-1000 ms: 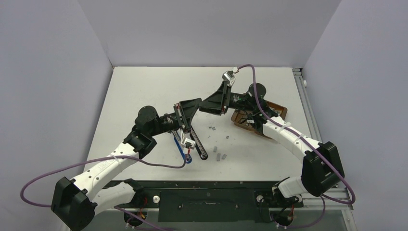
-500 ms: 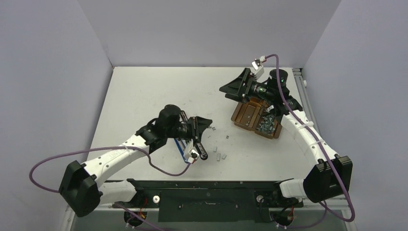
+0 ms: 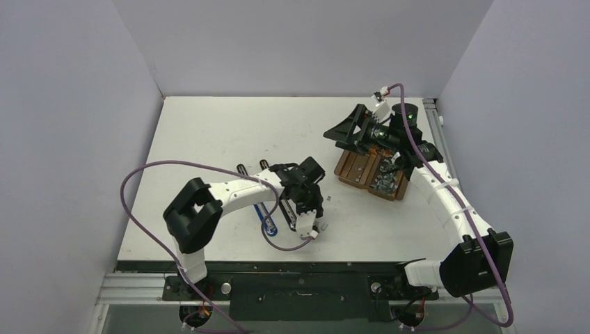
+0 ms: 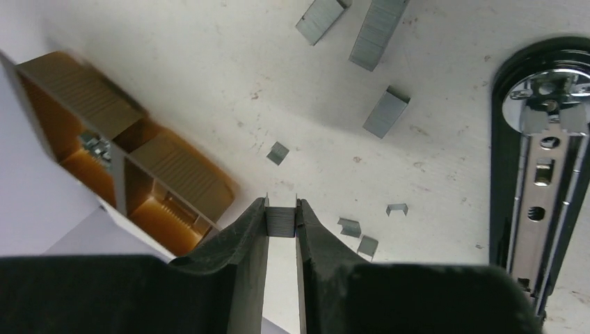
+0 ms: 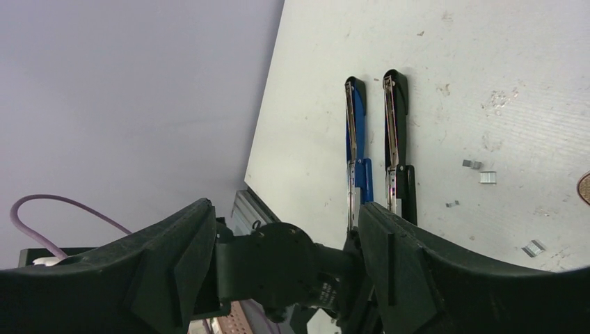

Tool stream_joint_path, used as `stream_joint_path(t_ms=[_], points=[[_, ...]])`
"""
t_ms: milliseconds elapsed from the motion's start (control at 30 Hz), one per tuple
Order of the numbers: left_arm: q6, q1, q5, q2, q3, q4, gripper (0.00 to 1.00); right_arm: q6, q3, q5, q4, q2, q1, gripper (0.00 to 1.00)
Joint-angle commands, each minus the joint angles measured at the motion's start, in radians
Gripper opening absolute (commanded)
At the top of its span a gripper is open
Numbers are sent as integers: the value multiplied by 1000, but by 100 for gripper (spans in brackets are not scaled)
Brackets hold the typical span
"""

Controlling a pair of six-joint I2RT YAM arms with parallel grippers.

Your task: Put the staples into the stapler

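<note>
My left gripper is above the bare tabletop beside the loose staples, which is clear of pieces, so it should move down and release the strip of staples there.
Two staplers lie opened flat on the table, their metal channels facing up. The blue one [image 3: 267,221] and the black one [image 5: 395,132] rest side by side. My left gripper [image 4: 282,223] hangs just right of them, shut on a short grey strip of staples pinched between the fingertips. Loose staples [image 4: 379,31] lie scattered on the table beyond. In the top view my left arm [image 3: 304,209] covers only the middle of the black stapler. My right gripper [image 3: 341,131] stands open and empty at the far left corner of the brown tray [image 3: 351,174].
The brown two-compartment tray [image 4: 174,174] sits right of centre, with a heap of staples [image 3: 386,182] in its right compartment. More small staple pieces [image 5: 488,177] dot the table between staplers and tray. The left arm's purple cable [image 3: 149,170] loops over the left side.
The grippers stood tip to tip over the table's middle. The right one has opened and drawn back over the tray. The left arm has swung right and down beside the staplers, still shut.
</note>
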Motion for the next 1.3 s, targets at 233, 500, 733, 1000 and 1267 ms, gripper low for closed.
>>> stream_joint_path(t_ms=[233, 500, 733, 1000, 1267], points=[[391, -106, -220, 219, 246, -217, 0, -15, -27, -69, 32, -67, -78, 74], [376, -120, -261, 277, 276, -218, 0, -2, -46, -103, 49, -72, -107, 74], [381, -125, -293, 311, 315, -250, 4, 27, -71, -119, 90, -82, -118, 74], [386, -135, -251, 291, 296, -273, 18, 36, -72, -132, 91, -85, -127, 74], [376, -135, -234, 273, 262, -218, 21, 41, -75, -133, 89, -89, -133, 74]])
